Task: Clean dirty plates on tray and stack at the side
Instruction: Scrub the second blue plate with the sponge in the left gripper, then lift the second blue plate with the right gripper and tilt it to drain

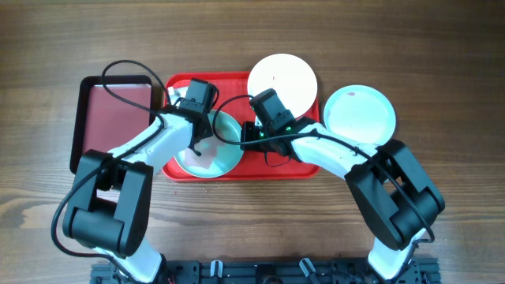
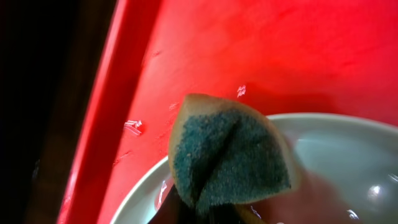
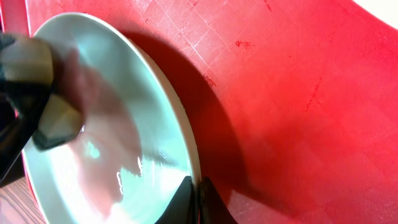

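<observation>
Next, my right gripper will lift, then lower its plate onto the second mint-blue plate (image 1: 360, 115) to release it, since that lies to its right in the overhead view.
A mint-blue plate (image 1: 221, 154) lies on the left half of the red tray (image 1: 272, 166). My left gripper (image 1: 199, 130) is shut on a sponge (image 2: 227, 155), green-faced with a tan edge, and presses it on that plate (image 2: 336, 155) near its rim. My right gripper (image 1: 246, 136) is shut on the plate's right rim (image 3: 186, 143), fingers (image 3: 196, 199) pinching the edge and tilting it up. A white plate (image 1: 282, 79) rests on the tray's back right corner. A second mint-blue plate (image 1: 360, 114) lies on the table right of the tray.
A smaller black-rimmed maroon tray (image 1: 114, 118) lies left of the red tray. Cables loop over both arms. The red tray floor (image 3: 298, 106) shows small reddish specks. Wood table surrounds everything.
</observation>
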